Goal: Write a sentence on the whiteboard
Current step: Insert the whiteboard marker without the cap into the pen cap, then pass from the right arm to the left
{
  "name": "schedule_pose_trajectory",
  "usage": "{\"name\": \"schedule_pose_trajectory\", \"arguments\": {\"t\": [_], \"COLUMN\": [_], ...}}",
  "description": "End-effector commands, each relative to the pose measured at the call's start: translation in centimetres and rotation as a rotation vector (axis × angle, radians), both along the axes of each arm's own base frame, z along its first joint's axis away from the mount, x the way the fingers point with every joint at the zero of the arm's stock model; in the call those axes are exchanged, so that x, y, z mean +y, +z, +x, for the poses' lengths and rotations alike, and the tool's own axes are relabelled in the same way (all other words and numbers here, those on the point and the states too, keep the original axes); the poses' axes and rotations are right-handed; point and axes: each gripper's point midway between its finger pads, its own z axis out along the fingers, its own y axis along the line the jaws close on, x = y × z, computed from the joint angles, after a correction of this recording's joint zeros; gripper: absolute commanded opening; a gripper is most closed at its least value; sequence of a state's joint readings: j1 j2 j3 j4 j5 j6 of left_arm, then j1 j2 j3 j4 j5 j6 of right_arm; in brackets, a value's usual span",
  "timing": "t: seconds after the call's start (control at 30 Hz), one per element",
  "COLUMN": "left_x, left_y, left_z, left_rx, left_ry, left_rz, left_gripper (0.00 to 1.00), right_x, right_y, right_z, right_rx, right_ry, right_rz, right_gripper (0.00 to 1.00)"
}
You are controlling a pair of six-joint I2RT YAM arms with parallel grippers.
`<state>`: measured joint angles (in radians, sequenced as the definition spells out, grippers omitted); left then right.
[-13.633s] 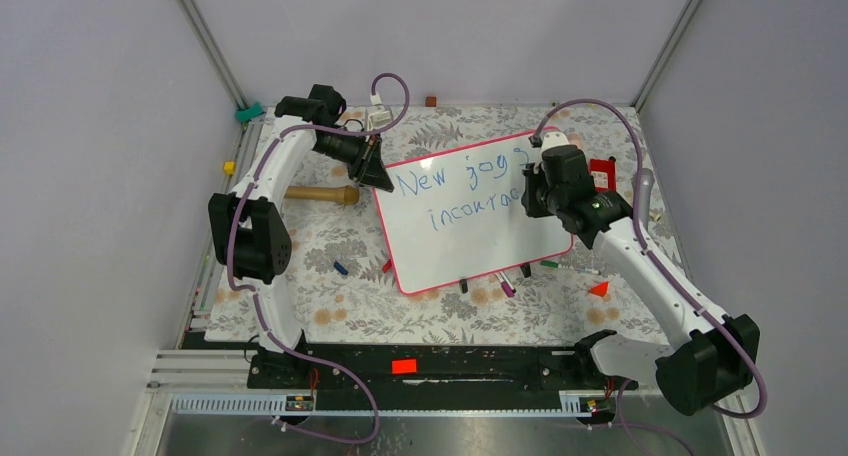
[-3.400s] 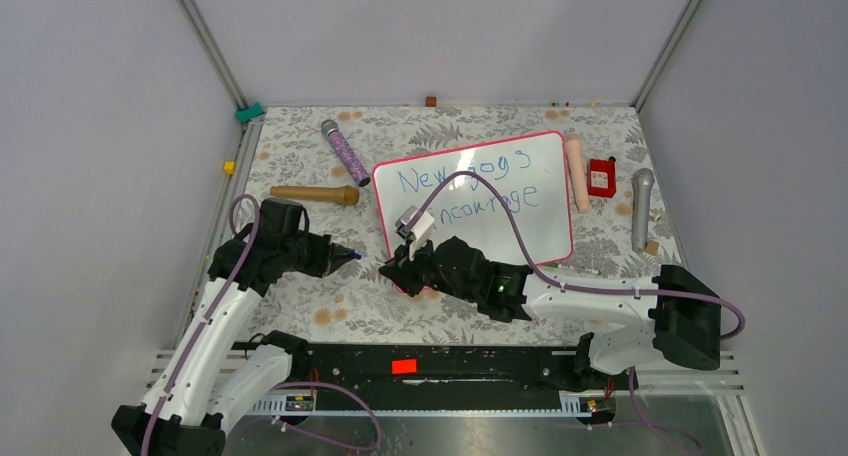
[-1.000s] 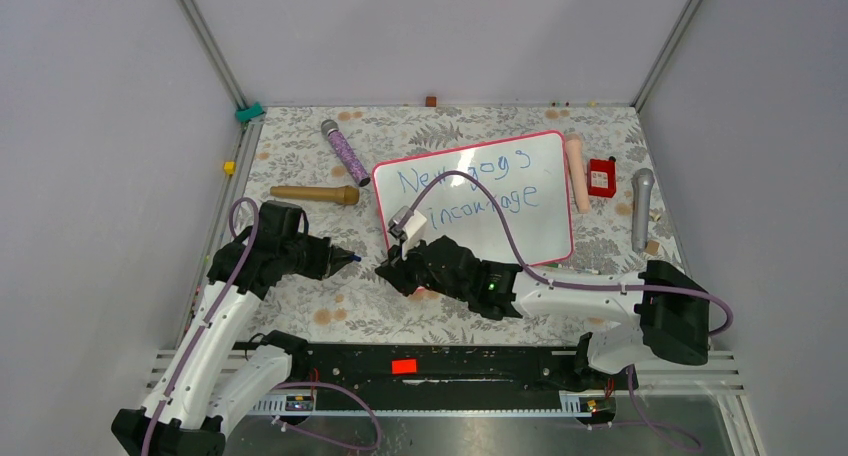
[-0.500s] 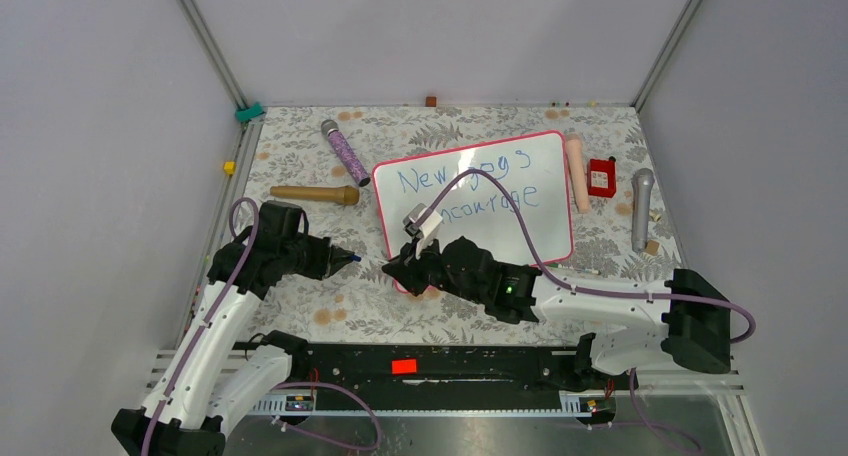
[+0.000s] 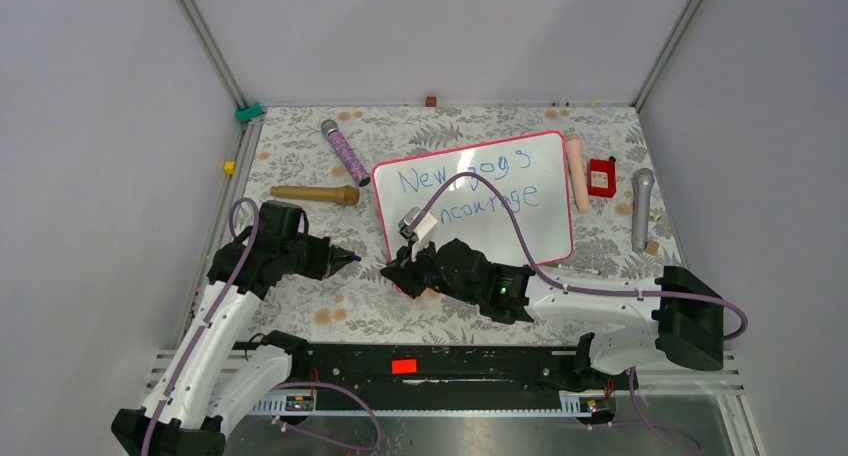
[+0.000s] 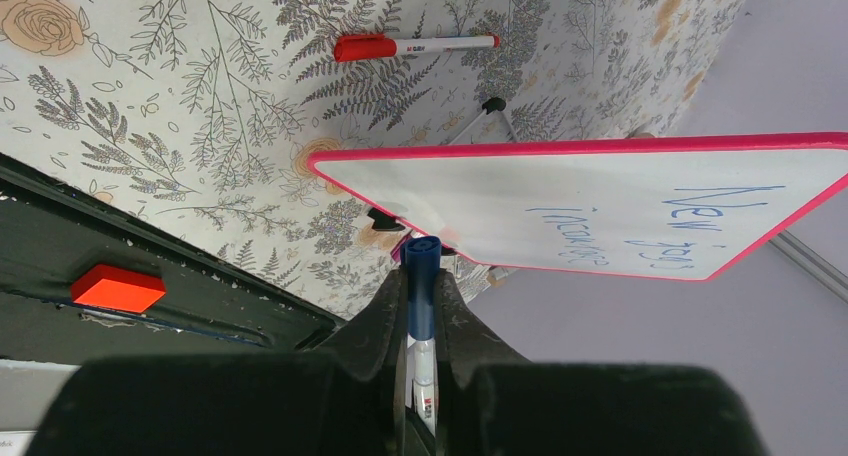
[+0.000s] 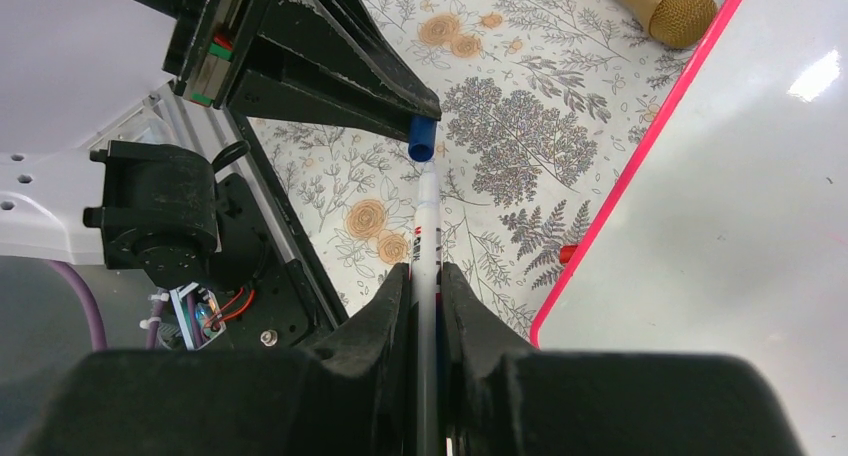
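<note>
My left gripper should keep hold of the blue cap next while the marker goes into it, since the marker's tip is still bare and it's too early to let go over the floral mat point(image 5: 345, 283).
The whiteboard point(image 5: 545, 226) lies tilted on the floral mat, pink-framed, and shows in both wrist views point(image 6: 520, 186) point(image 7: 720, 196). The sentence point(image 5: 420, 179) is in blue across two lines, seen sideways from the left wrist point(image 6: 640, 226). Off the board's near-left corner, my left gripper point(image 5: 349, 258) point(image 6: 422, 276) is shut on a blue cap point(image 6: 422, 251) point(image 7: 422, 139). Facing it, my right gripper point(image 5: 392, 272) point(image 7: 425, 268) is shut on the marker's white barrel point(image 7: 427, 221). The barrel's front end reaches the cap's mouth; I cannot tell whether it is seated.
A purple microphone point(image 5: 345, 153) and a wooden-handled one point(image 5: 315, 193) lie left of the board. A pink microphone point(image 5: 577, 173), red box point(image 5: 601, 177) and grey microphone point(image 5: 641, 208) lie to its right. A red marker point(image 6: 415, 46) rests on the mat. The black base rail point(image 5: 450, 361) runs along the near edge.
Over the last second the right arm's elbow swung right and partly back, its gripper staying by the left one. The left arm holds still. Long before, both grippers were at the board.
</note>
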<state>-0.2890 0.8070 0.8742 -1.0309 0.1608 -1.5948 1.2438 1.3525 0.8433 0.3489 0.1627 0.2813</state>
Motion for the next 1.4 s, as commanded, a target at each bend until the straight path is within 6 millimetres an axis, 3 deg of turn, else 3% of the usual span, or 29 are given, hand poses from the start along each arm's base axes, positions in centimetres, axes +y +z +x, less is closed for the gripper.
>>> {"name": "schedule_pose_trajectory", "arguments": {"t": [0.0, 0.77, 1.37], "left_x": [-0.1, -0.1, -0.5], "left_y": [0.8, 0.4, 0.3], "left_z": [0.3, 0.2, -0.3], "left_rx": [-0.022, -0.012, -0.007], "left_ry": [0.01, 0.005, -0.018], "left_rz": [-0.016, -0.011, -0.03], "left_gripper": [0.0, 0.0, 0.0], "right_x": [1.2, 1.9, 3.5], "right_y": [2.2, 3.0, 1.7], "right_z": [-0.4, -0.3, 1.0], "right_rx": [-0.015, -0.026, -0.036], "right_ry": [0.024, 0.033, 0.001], "right_rz": [0.069, 0.078, 0.023], "right_gripper": [0.0, 0.0, 0.0]}}
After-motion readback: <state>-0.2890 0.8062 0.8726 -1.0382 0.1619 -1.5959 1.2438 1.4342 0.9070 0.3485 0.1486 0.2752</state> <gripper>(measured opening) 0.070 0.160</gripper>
